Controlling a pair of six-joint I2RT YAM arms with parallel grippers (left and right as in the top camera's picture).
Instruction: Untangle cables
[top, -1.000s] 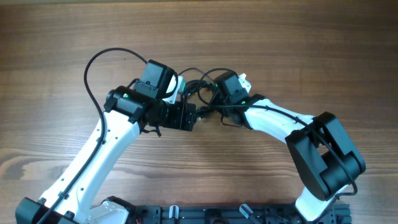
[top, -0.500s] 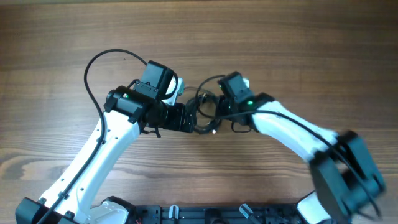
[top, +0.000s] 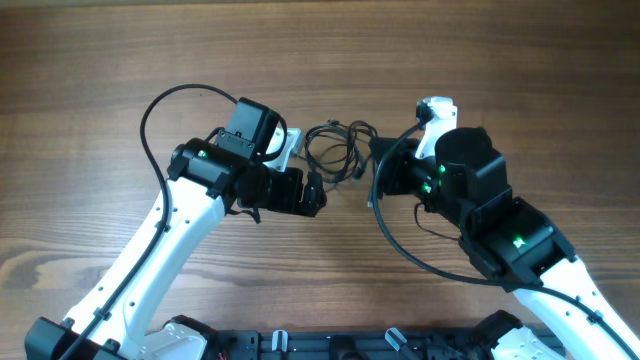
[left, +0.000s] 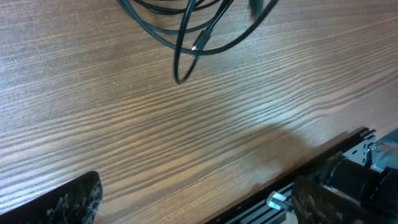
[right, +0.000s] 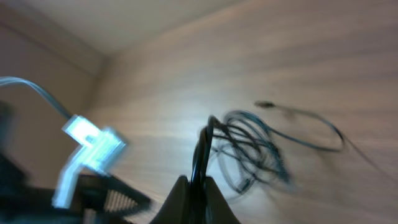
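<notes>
The few dark pieces of cable should go down and slightly back toward the tabletop (top: 362, 210) next, together with the rest of the tangle. My right gripper will release them there, since my fingers hold them raised.
The cables (top: 334, 150) lie as a small tangle of thin dark loops on the wooden table between my two arms. The left wrist view shows them as loops (left: 186, 28) at the top edge, with a small plug end. My left gripper (top: 314, 190) is open just below and to the left of the tangle, with bare table between its fingers (left: 74, 199). My right gripper (top: 375, 158) is at the tangle's right side. In the blurred right wrist view its fingers (right: 181, 198) are shut on a few dark strands. The rest of the bundle (right: 249, 149) hangs or lies beyond them.
A thick black arm cable (top: 150, 110) arcs out left of my left arm. Another one (top: 385, 225) loops under my right wrist. The black mounting rail (top: 330, 345) runs along the table's near edge. It also shows as the rail (left: 348, 155) at lower right in the left wrist view.
My right arm has swung out to the right and turned, drawing the cables with it, so the tangle now shows uncovered. My left gripper has stayed open and hardly moved.
</notes>
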